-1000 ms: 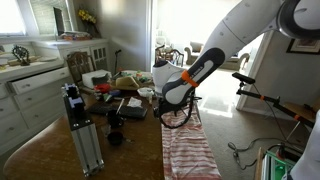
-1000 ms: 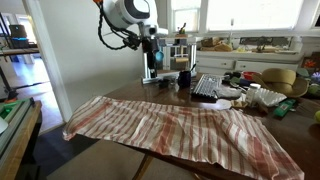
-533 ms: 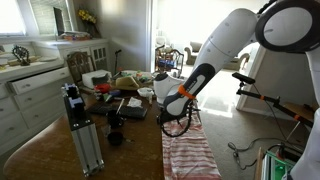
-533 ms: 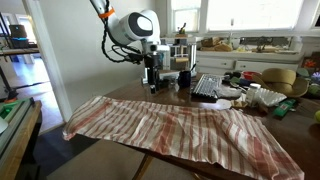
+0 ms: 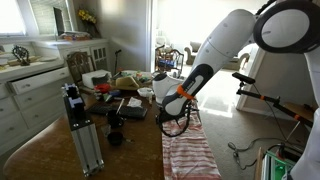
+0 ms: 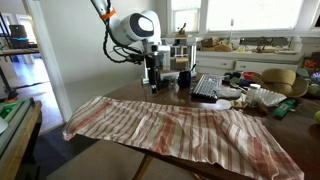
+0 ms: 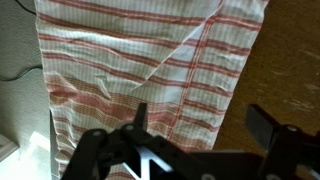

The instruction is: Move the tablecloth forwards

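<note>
Cloth is under one finger and bare wood is under the other. My gripper should go down next onto the tablecloth's creased side edge (image 6: 161, 105) (image 7: 203, 118) and close on the fold there.
The red-and-white striped tablecloth (image 6: 170, 128) lies spread along the near edge of the wooden table (image 6: 130, 92), one end hanging over the edge. It also shows in an exterior view (image 5: 188, 150) and fills the wrist view (image 7: 130, 70), wrinkled, with its side edge next to bare wood. My gripper (image 7: 203, 118) is open and empty, hovering above the cloth's edge near one end; one finger is over the cloth, the other over the wood. In the exterior views the gripper (image 6: 152, 82) (image 5: 170, 118) hangs just above the table.
A black-and-silver metal frame (image 5: 80, 128) rises on the table. A keyboard (image 6: 207, 85), bowls, cups and other clutter crowd the table beyond the cloth. White cabinets (image 5: 30, 95) and a chair (image 5: 78, 66) stand nearby.
The arm has come lower toward the cloth's end since a second ago. Over the last half second nothing visibly moved. The cloth has not shifted.
</note>
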Controlling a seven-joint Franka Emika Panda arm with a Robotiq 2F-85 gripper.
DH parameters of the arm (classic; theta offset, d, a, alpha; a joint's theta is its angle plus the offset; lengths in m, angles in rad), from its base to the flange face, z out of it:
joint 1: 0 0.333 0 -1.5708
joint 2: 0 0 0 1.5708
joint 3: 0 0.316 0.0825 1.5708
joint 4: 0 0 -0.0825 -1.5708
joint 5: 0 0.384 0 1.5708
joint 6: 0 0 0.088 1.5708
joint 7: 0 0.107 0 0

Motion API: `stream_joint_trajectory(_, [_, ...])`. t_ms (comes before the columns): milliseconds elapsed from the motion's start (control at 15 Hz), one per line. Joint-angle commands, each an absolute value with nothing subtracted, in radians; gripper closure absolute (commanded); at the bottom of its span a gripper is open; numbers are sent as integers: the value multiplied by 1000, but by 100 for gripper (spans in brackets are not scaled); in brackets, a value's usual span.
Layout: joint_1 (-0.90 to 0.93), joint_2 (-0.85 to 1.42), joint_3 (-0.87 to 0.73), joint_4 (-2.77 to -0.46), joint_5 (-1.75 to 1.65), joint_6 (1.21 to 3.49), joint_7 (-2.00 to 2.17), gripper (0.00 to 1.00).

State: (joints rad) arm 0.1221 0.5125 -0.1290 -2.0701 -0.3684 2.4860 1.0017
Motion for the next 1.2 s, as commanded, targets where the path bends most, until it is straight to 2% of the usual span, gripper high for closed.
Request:
stream_joint_trajectory(0, [151, 608, -150, -1980, -329, 2472, 1019, 0])
stream_joint_trajectory(333, [160, 711, -144, -1884, -267, 2473, 1012, 0])
stream_joint_trajectory(400, [166, 732, -149, -1863, -258, 2465, 1012, 3])
stream_joint_trajectory(467, [171, 749, -152, -1847, -250, 2462, 1012, 11])
stream_joint_trajectory(533, [175, 766, -156, -1832, -244, 2457, 1012, 11])
stream_joint_trajectory(600, [178, 780, -161, -1819, -238, 2453, 1013, 17])
stream_joint_trajectory(667, [181, 792, -164, -1809, -231, 2447, 1012, 16])
stream_joint_trajectory(733, [184, 805, -169, -1798, -226, 2441, 1013, 22])
stream_joint_trajectory(867, [186, 824, -175, -1780, -215, 2430, 1012, 23])
stream_joint_trajectory(933, [188, 830, -177, -1770, -211, 2426, 1012, 28])
stream_joint_trajectory(1000, [189, 835, -178, -1763, -209, 2418, 1012, 24])
stream_joint_trajectory(1133, [191, 842, -179, -1752, -206, 2399, 1013, 26])
